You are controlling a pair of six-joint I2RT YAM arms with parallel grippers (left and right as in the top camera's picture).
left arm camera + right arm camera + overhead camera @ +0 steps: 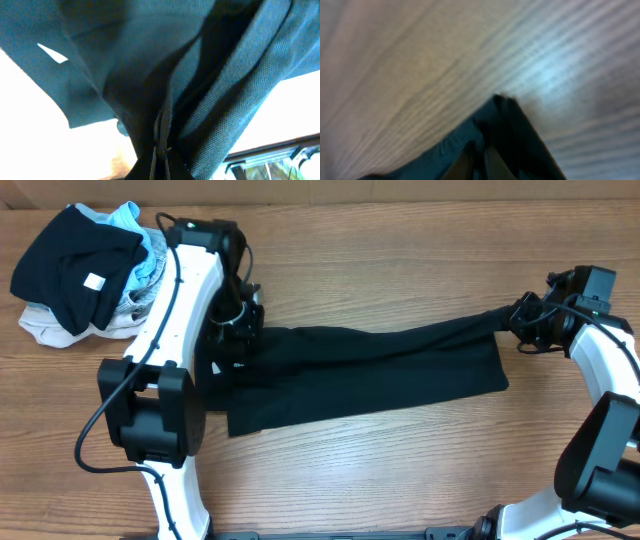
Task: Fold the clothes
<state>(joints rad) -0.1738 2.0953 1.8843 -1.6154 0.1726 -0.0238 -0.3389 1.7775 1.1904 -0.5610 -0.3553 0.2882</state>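
The shirt's flat end (490, 356) lies below and back, so the robot's right gripper next needs to lower the still-raised corner of the shirt it is holding back onto that end and let go.
The black polo shirt (370, 375) lies stretched across the wooden table as a long folded band. My left gripper (236, 320) is shut on its left end, and my right gripper (518, 318) is shut on its right end, which is pulled into a taut strip. In the left wrist view the shirt's fabric (150, 75) hangs in folds above the closed fingers (162, 150), with a small white mark showing. In the right wrist view a corner of the shirt (505, 125) is pinched between the fingers (480, 160) above the wood.
A pile of other clothes (85, 270) sits at the back left corner: a bundled black garment with a square white tag on light blue and white pieces. The wooden table (400, 480) extends in front of the shirt.
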